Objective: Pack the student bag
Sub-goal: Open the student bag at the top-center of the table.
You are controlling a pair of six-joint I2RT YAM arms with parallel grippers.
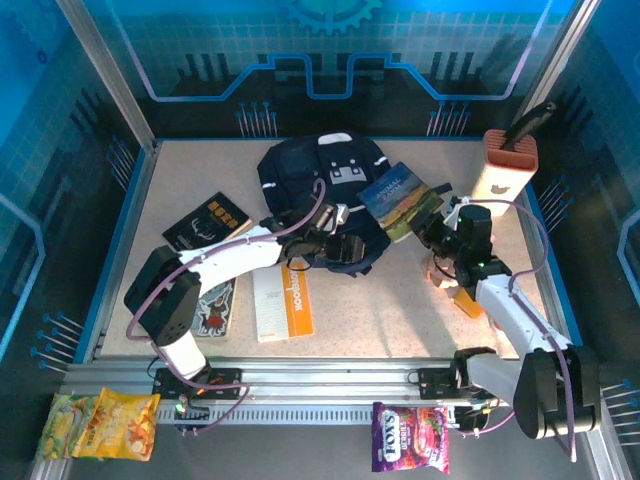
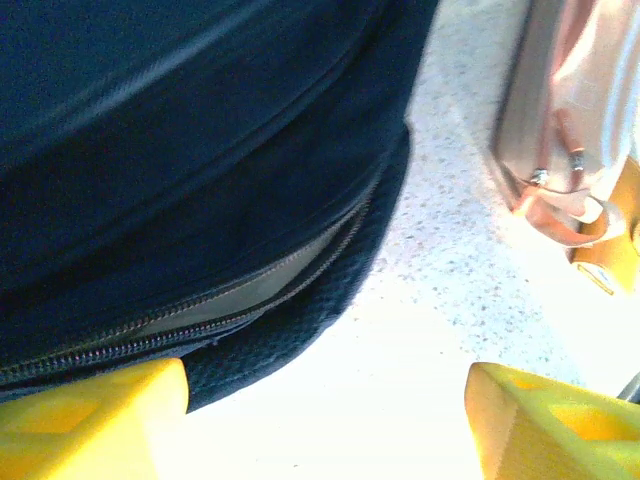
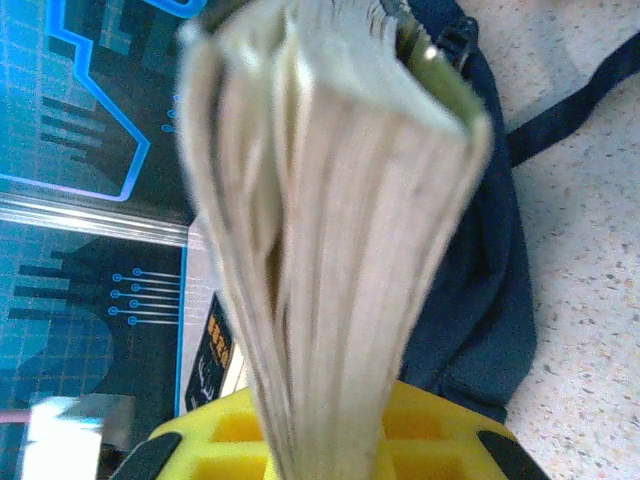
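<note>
The left gripper's fingers are around bare table, so it will next swing outward over the bag and turn to close on the fabric fold beyond the bag's unzipped seam (image 1: pixel 358 214) (image 2: pixel 215 170).
The student bag (image 1: pixel 322 180), dark navy with white stripes, lies at the back middle of the table. My left gripper (image 1: pixel 347 250) is at its near edge. In the left wrist view the bag (image 2: pixel 200 170) shows a partly unzipped seam, and the left gripper (image 2: pixel 325 430) stands open, its left yellow finger (image 2: pixel 90 420) against the bag's rim with bare table between the jaws. My right gripper (image 1: pixel 437 228) is shut on a book with a landscape cover (image 1: pixel 403 198), held above the table right of the bag. The book's page edges (image 3: pixel 330 230) rise from the right gripper (image 3: pixel 330 445).
A black book (image 1: pixel 207 222), an orange-and-white notebook (image 1: pixel 282 300) and a cartoon-printed flat item (image 1: pixel 215 305) lie left of centre. A pink pouch (image 1: pixel 445 270) sits under the right arm. A white-and-orange holder (image 1: pixel 510 165) stands at the back right. Snack packets (image 1: pixel 100 425) hang off the front rail.
</note>
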